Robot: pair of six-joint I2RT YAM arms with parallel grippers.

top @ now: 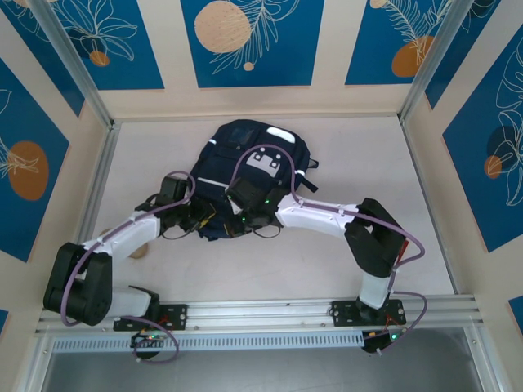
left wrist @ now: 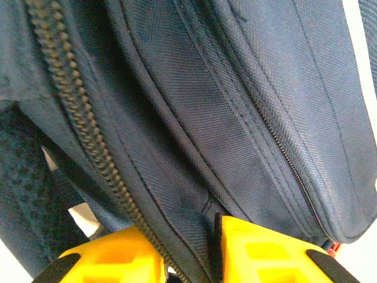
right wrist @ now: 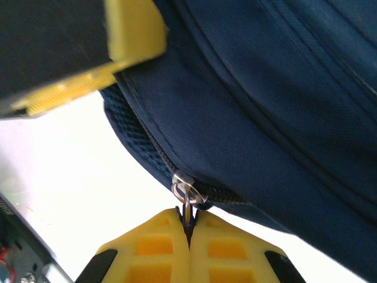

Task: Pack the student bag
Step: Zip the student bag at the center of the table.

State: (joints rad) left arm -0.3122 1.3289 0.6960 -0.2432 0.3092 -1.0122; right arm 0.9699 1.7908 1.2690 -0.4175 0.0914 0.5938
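The robot's right gripper should pull the zipper's pull along the bag's edge, outward toward the side strap [top: 307, 184], and release it, since the zipper runs on past the slider.
The student bag [top: 255, 155], dark navy with white stripes and a grey patch, lies flat at the middle of the table, its near end towards both arms. My left gripper [top: 206, 222] is at that near end. In the left wrist view its yellow fingers [left wrist: 112, 259] pinch a fold of the bag [left wrist: 235, 118] beside the coil zipper [left wrist: 76, 118]. My right gripper [top: 243, 220] sits just to the right of it. Its yellow fingers [right wrist: 188, 227] are shut on the silver zipper pull [right wrist: 187, 203], which hangs from the slider on the bag's edge [right wrist: 265, 118].
A small tan object [top: 139, 249] lies on the table beside the left arm. A metal rail [top: 270, 310] runs along the near edge, and panelled walls with metal posts [top: 82, 73] close in the other sides. White tabletop [top: 359, 155] lies right of the bag.
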